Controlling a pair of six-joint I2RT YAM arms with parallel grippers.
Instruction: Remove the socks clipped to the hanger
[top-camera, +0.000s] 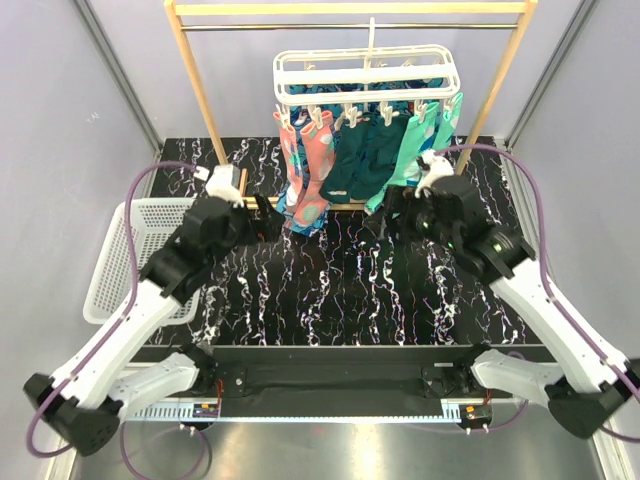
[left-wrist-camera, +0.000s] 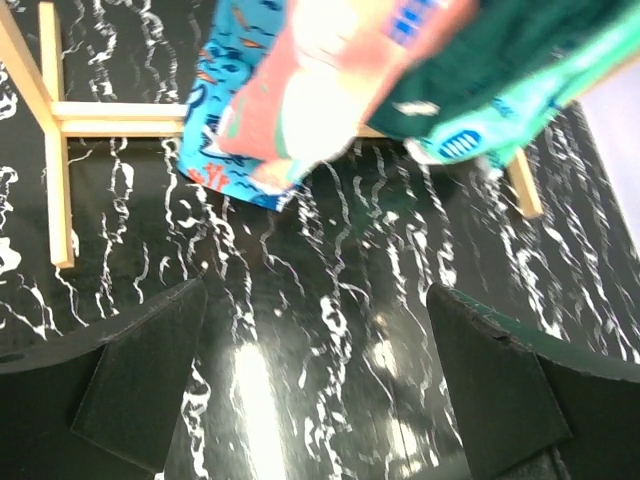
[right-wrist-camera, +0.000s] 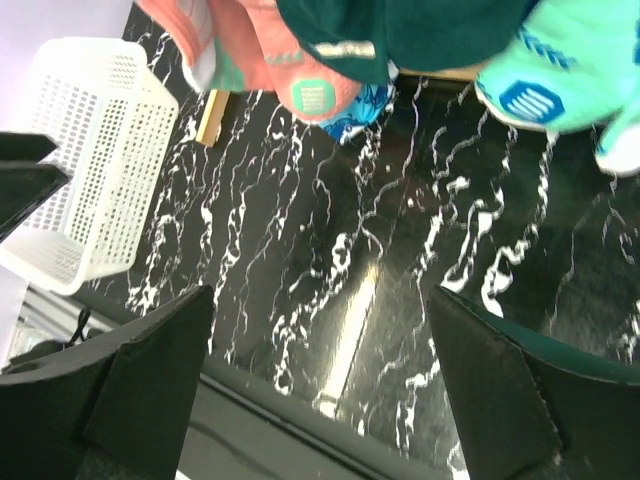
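My left gripper needs to slide its fingers to the right in the top view next, around the white toe of the outer coral-pink sock, since it dangles free there.
The white hanger (top-camera: 365, 75) hangs by its hook from the metal rod, with the socks clipped under it: coral-pink (top-camera: 315, 150), dark teal (top-camera: 360, 160), mint-green (top-camera: 415, 140), and bright blue (top-camera: 300, 212) lowest at the left. My left gripper (top-camera: 265, 215) is open, just left of the blue and coral toes. In its wrist view the left gripper (left-wrist-camera: 315, 300) holds nothing, and the coral sock (left-wrist-camera: 330, 90) dangles ahead. My right gripper (top-camera: 395, 210) is open below the mint-green sock. The right gripper (right-wrist-camera: 320, 295) is empty, with the dark teal (right-wrist-camera: 420, 30) and mint-green (right-wrist-camera: 570, 70) toes above it.
A tall wooden rail stand (top-camera: 195, 90) carries the hanger, and its foot bars (left-wrist-camera: 60, 170) lie on the black marbled table. A white mesh basket (top-camera: 130, 250) sits at the table's left edge, also visible as the basket (right-wrist-camera: 90, 170) in the right wrist view.
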